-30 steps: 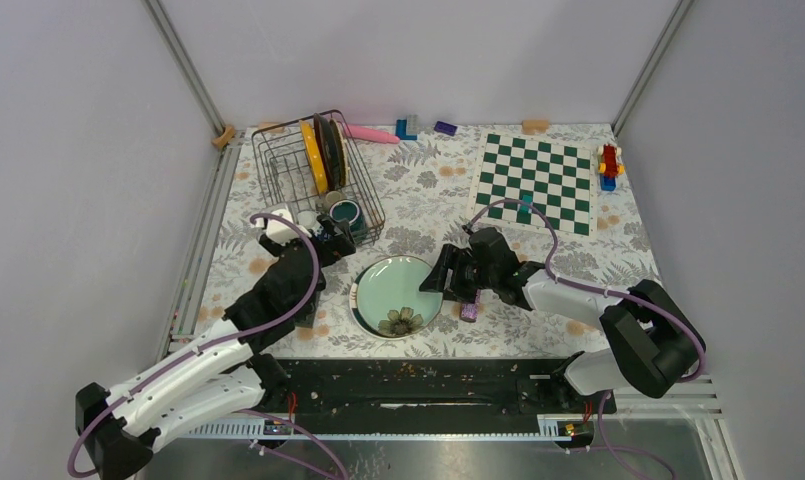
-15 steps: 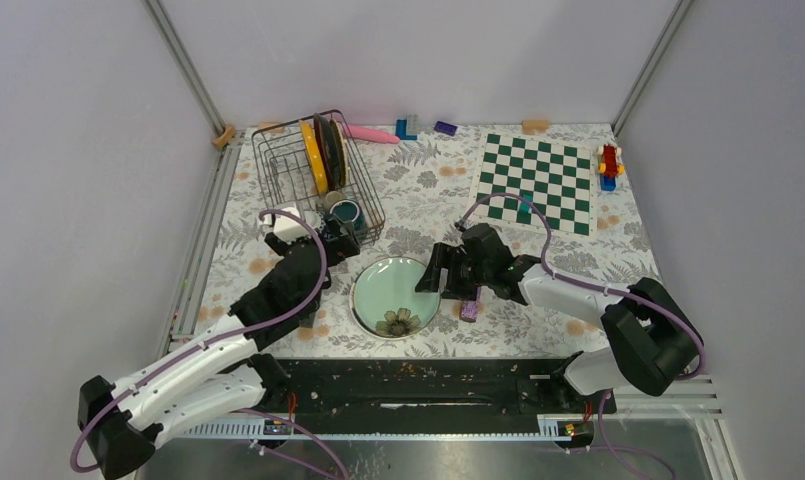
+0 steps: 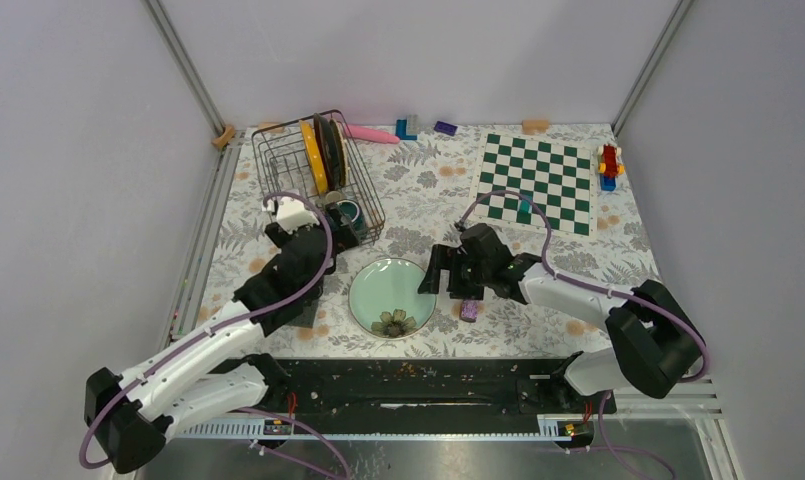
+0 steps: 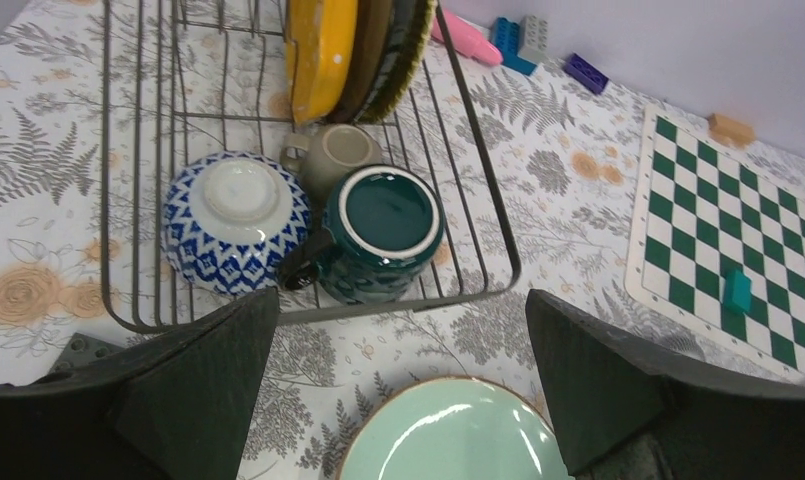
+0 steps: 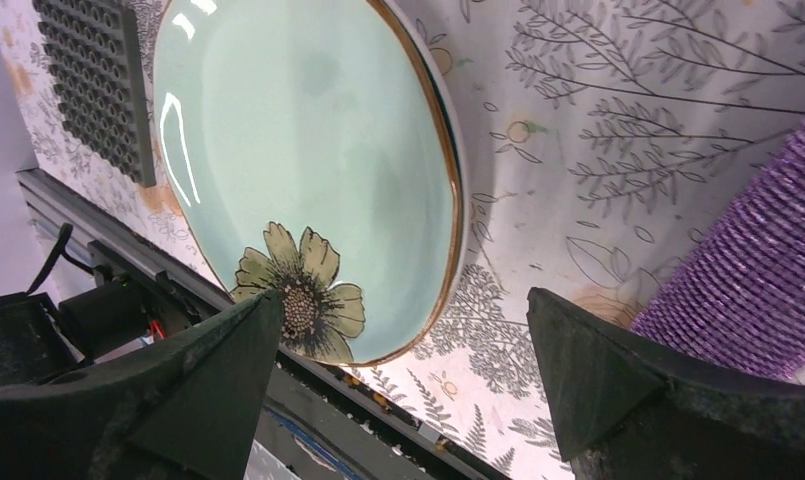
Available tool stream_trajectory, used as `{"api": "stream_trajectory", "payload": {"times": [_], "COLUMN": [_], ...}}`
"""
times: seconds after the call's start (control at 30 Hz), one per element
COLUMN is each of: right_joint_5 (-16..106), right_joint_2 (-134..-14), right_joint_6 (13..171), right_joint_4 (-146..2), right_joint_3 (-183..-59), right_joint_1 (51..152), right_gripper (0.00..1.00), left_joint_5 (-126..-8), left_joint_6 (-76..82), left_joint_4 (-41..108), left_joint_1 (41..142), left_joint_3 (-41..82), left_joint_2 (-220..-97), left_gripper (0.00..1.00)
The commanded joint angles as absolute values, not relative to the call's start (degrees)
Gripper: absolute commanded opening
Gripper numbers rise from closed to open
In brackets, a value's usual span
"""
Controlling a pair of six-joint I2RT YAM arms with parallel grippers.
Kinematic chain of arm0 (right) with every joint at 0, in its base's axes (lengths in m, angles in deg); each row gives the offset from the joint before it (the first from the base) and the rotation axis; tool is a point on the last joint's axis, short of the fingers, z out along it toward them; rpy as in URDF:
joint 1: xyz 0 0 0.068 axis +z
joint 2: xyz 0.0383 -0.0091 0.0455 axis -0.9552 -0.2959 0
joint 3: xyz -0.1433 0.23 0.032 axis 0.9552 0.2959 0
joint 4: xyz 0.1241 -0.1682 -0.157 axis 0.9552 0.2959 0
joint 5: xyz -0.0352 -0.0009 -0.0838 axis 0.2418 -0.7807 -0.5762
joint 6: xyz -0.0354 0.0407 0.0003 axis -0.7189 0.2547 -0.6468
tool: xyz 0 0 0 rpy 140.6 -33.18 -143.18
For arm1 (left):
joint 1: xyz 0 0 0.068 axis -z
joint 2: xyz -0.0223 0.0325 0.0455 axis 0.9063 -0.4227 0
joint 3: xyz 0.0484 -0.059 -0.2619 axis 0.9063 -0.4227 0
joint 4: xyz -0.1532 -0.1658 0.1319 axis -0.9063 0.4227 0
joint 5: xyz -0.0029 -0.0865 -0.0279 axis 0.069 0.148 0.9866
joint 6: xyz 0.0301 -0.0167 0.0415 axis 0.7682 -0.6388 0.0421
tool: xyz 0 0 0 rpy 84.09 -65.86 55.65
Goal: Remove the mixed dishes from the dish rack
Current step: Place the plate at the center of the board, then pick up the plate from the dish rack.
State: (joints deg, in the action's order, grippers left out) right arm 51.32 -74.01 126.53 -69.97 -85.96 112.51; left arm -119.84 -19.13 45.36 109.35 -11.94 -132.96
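The yellow plate stands on edge at the row's open side, so I should next move my left gripper outward over the rack and onto the yellow plate's upper rim (image 3: pixel 309 146) (image 4: pixel 330 40).
The dish rack (image 3: pixel 266 176) stands at the back left of the table. It holds the yellow plate (image 3: pixel 311 157) and the dark plate (image 3: pixel 330 150) on edge. The left wrist view shows the teal mug (image 4: pixel 383 225), the blue-white bowl (image 4: pixel 236 220) upside down and the small greyish cup (image 4: pixel 340 155) inside the rack (image 4: pixel 483 210). The pale green floral plate (image 3: pixel 390 296) lies flat on the table. My left gripper (image 3: pixel 340 238) is open and empty, just in front of the rack. My right gripper (image 3: pixel 436 281) is open and empty at the plate's right edge (image 5: pixel 308 170).
A purple glitter cylinder (image 3: pixel 469 311) lies right of the green plate, close to my right gripper. A grey pegged mat (image 5: pixel 98 80) lies left of the plate. A green chessboard (image 3: pixel 535 182), toy bricks (image 3: pixel 609 165) and a pink object (image 3: pixel 370 133) lie toward the back.
My left gripper has moved farther toward the rack's front edge. My right gripper has drawn slightly back from the green plate, which has slid a little to the left.
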Motion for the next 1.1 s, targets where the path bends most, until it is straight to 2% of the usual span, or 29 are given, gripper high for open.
{"api": "stream_trajectory", "payload": {"times": [0.0, 0.3, 0.47, 0.67, 0.87, 1.07], "right_joint_5": [44.6, 32.9, 28.5, 20.4, 16.7, 16.8], "right_joint_2": [-69.6, -56.0, -45.5, -30.3, -20.7, -21.8], "right_joint_6": [124.1, 123.8, 125.2, 127.5, 127.8, 126.9], "right_joint_4": [-66.3, -63.5, -63.0, -63.6, -64.0, -64.1], "right_joint_3": [-87.5, -81.5, -77.5, -71.6, -68.2, -68.7], "right_joint_1": [113.1, 113.1, 113.0, 113.1, 113.1, 113.1], "right_gripper": [1.00, 1.00, 1.00, 1.00, 1.00, 1.00], "left_joint_5": [-117.3, -110.9, -94.9, -83.9, -72.8, -68.8], "left_joint_6": [-21.2, -19.5, -17.2, -16.7, -17.1, -16.3], "left_joint_4": [48.0, 48.1, 45.4, 49.1, 49.2, 50.2], "left_joint_1": [105.1, 89.6, 78.5, 70.0, 65.3, 65.1], "left_joint_3": [-5.7, 4.6, 12.9, 25.6, 34.9, 40.8], "left_joint_2": [-135.4, -143.2, -150.8, -164.5, -176.6, -184.3], "left_gripper": [0.99, 0.99, 0.99, 0.99, 0.94, 0.89]}}
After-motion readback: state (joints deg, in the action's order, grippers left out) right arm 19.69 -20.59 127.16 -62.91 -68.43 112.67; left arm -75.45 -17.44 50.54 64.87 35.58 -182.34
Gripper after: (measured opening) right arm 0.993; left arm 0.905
